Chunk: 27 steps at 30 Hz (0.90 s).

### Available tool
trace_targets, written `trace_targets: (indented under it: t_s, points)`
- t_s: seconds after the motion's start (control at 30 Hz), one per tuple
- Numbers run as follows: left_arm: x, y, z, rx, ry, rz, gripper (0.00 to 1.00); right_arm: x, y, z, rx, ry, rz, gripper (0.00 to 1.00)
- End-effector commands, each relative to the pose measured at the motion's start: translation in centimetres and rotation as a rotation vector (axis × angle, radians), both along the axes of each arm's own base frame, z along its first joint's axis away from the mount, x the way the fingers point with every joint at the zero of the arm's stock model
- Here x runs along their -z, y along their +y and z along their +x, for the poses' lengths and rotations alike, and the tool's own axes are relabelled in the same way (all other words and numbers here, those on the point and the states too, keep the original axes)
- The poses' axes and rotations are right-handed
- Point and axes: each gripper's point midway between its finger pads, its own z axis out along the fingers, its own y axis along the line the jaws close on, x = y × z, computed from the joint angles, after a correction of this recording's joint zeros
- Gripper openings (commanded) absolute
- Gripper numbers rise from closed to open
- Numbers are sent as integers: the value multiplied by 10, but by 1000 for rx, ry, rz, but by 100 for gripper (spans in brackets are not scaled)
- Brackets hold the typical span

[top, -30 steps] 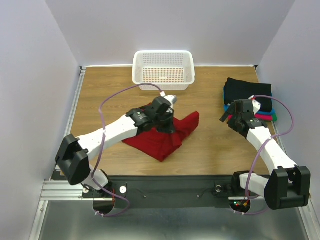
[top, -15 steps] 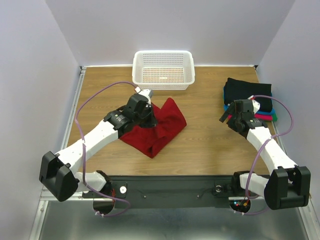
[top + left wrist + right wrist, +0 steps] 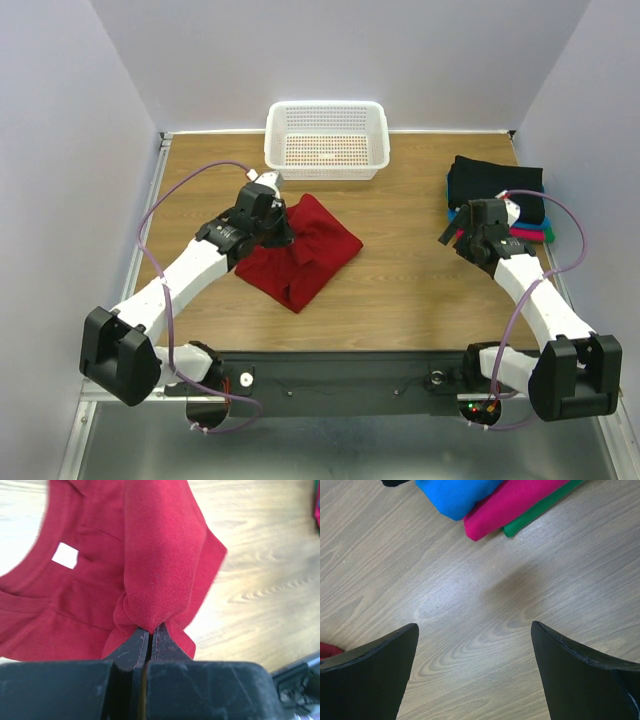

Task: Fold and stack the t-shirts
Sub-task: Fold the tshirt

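The t-shirt's fold still hangs from my left gripper's closed fingers, so I should lower the gripper and bring the fold toward the white neck label (image 3: 65,555) to let it go on the red t-shirt.
The dark red t-shirt (image 3: 300,255) lies bunched on the wooden table, left of centre. My left gripper (image 3: 272,226) is shut on a fold of it; in the left wrist view the cloth (image 3: 155,565) hangs from the closed gripper (image 3: 150,629), and the white neck label (image 3: 65,555) shows. My right gripper (image 3: 456,232) is open and empty above bare wood, just left of the stack of folded shirts (image 3: 500,195): black on top, with blue (image 3: 455,495), magenta (image 3: 512,502) and green (image 3: 540,510) edges in the right wrist view.
A white perforated basket (image 3: 326,139) stands at the back centre of the table (image 3: 420,290), just behind the red shirt. Walls close in the table on the left, the back and the right.
My left gripper has pulled the fold of the red shirt to the left and back, and the shirt has shifted left with it. The right arm has not moved.
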Motion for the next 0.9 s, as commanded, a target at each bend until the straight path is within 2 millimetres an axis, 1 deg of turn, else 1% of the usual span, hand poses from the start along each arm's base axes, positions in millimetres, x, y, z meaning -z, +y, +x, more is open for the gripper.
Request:
trace_targets:
  t_s: [0.0,0.07,0.1,0.13,0.17,0.23,0.27,0.37,0.4,0.43,0.47,0.5,0.53,0.57,0.6,0.63,0.67,0.73,0.77,0.8,0.87]
  points:
    - [-2,17,14,-33,-78,5,0,-12,-1,6,-6,-48,-1,100]
    - [7,23,17,-30,-70,9,0,-12,0,6,-11,-49,4,100]
    - [15,25,19,-32,-60,16,0,-13,0,7,-13,-50,4,100]
    - [20,28,21,-44,-50,19,0,-12,1,6,-15,-50,6,100]
    - [29,33,25,-55,-29,27,0,-13,0,6,-13,-51,6,100]
    - [36,34,32,-64,-15,24,0,-12,2,6,-20,-53,12,100]
    - [45,41,38,-90,5,43,0,-13,2,7,-21,-54,11,100]
    - [58,54,46,-145,32,71,0,-12,2,7,-25,-53,15,100]
    - [65,57,49,-154,65,72,1,-12,3,7,-27,-54,14,100]
    - [69,58,50,-157,78,80,3,-12,3,7,-27,-53,14,100]
    - [72,60,52,-161,88,95,23,-12,2,7,-26,-51,12,100]
    - [77,67,51,-187,106,130,39,-12,3,7,-29,-51,14,100]
    - [77,72,52,-209,111,149,49,-12,3,7,-29,-51,14,100]
    - [77,79,52,-238,122,170,81,-12,3,7,-30,-51,12,100]
    - [75,85,52,-268,127,182,95,-11,3,7,-30,-49,15,100]
    - [73,91,53,-300,126,194,98,-12,3,7,-30,-51,15,100]
    - [69,100,56,-348,116,212,98,-11,4,7,-33,-49,17,100]
    - [53,113,60,-443,100,225,98,-11,5,8,-39,-49,22,100]
    - [48,114,60,-457,99,224,98,-11,5,7,-39,-47,22,100]
    - [36,113,63,-456,87,213,98,-11,5,8,-41,-48,22,100]
    - [27,96,61,-406,80,162,98,-10,7,7,-48,-44,26,100]
